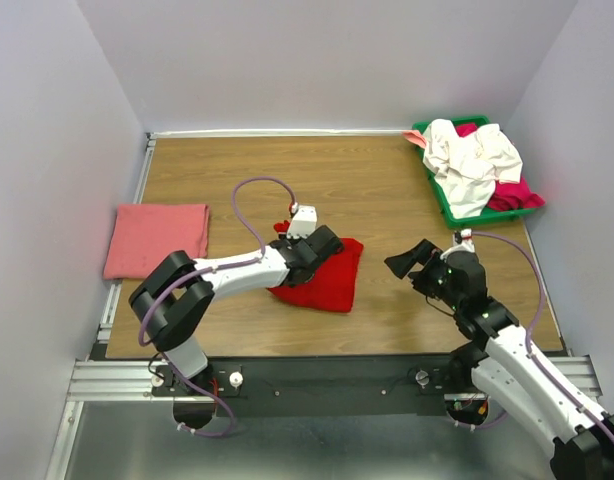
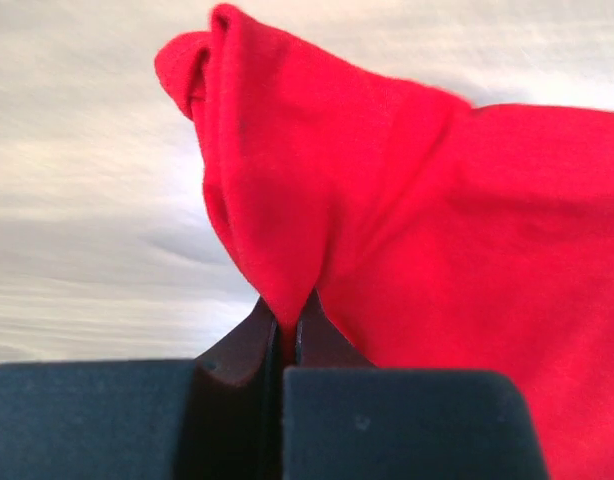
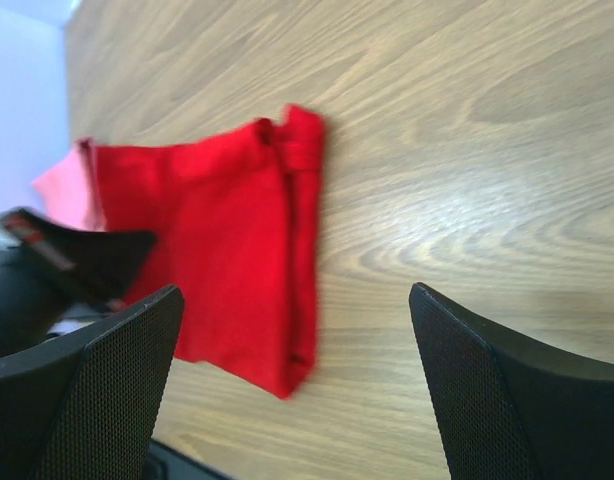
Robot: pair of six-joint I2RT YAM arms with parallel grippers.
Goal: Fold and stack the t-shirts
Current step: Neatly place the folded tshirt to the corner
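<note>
My left gripper needs to move next over the salmon-pink folded shirt (image 1: 155, 238) and let go of the red t-shirt (image 1: 332, 280), since that place is to the gripper's left in the top view.
The bright red t-shirt (image 1: 332, 280) hangs folded from my left gripper above the wooden table, near the middle. My left gripper (image 1: 319, 245) is over its left part and is shut on a pinched fold of the red cloth (image 2: 287, 200). My right gripper (image 1: 407, 262) is open and empty, a little to the right of the red shirt, which shows in its view (image 3: 227, 240). The salmon-pink folded shirt (image 1: 155, 238) lies at the table's left edge. White (image 1: 467, 155) and magenta (image 1: 515, 195) shirts lie heaped in the green tray.
The green plastic tray (image 1: 442, 205) stands at the back right corner. White walls close in the table on the left, back and right. A metal rail runs along the near edge.
</note>
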